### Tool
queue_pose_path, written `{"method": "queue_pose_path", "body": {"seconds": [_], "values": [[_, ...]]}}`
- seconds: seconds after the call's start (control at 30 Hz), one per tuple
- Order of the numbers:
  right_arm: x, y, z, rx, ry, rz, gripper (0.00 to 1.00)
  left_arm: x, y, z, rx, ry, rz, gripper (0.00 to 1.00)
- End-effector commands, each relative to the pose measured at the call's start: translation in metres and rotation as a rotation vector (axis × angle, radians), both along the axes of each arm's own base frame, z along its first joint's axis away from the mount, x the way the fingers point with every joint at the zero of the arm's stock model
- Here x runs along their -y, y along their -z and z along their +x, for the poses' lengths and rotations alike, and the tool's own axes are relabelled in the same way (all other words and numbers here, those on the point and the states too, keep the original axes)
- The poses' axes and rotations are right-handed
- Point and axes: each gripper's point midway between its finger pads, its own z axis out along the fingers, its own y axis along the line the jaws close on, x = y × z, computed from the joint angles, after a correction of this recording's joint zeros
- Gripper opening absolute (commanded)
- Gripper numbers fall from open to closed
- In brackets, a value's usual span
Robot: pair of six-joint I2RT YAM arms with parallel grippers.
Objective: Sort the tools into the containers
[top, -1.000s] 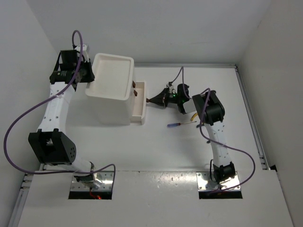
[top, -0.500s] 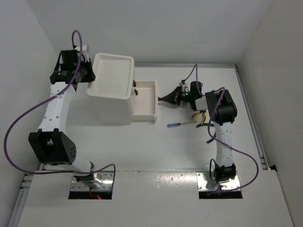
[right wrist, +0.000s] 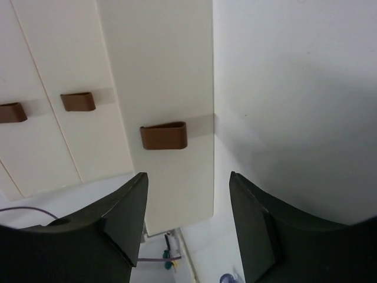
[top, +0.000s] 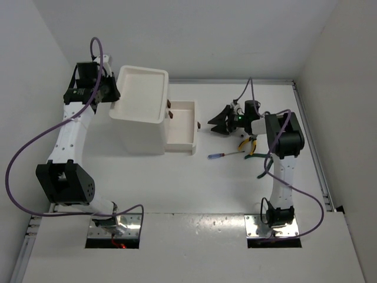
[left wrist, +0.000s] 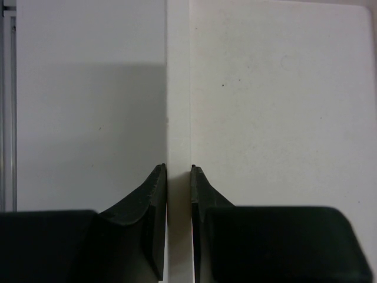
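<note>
My right gripper moves to the right in the top view next, turns downward and lowers onto the green-handled pliers' near handle, since the drawer already stands open.
The white cabinet stands at the left, and its lowest drawer is pulled out to the right. My right gripper is open just right of the drawer's brown handle, apart from it. In the right wrist view that handle lies ahead of the open right gripper. My left gripper is shut on the cabinet's left tray rim. On the table lie the screwdriver, the yellow-handled pliers and the green-handled pliers, beneath the right arm.
Two more drawer fronts with brown handles show left of the pulled-out drawer. White walls close in the table at the back and both sides. The right arm's cable loops over the table's right part.
The right gripper drew the drawer out to the right, then let go of the handle, opened and backed off a little. The left gripper has stayed clamped on the rim.
</note>
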Motion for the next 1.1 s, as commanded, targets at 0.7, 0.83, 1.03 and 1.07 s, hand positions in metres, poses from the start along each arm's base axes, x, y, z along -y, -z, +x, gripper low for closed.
{"method": "queue_pose_path", "body": {"seconds": [0.7,0.83,1.03,1.07], "values": [[0.161,-0.101,-0.075,0.084,0.157,-0.667,0.61,0.015,-0.085,0.006,0.219,0.014,0.051,0.96],[0.183,-0.091,-0.128,-0.094,0.164,-0.782,0.55,0.004,-0.112,-0.001,0.305,-0.057,0.085,1.00],[0.193,-0.054,-0.200,-0.375,0.120,-0.718,0.49,-0.016,-0.133,-0.014,0.369,-0.193,0.083,1.00],[0.198,-0.054,-0.201,-0.368,0.141,-0.733,0.49,-0.015,-0.133,-0.017,0.369,-0.197,0.075,1.00]]}}
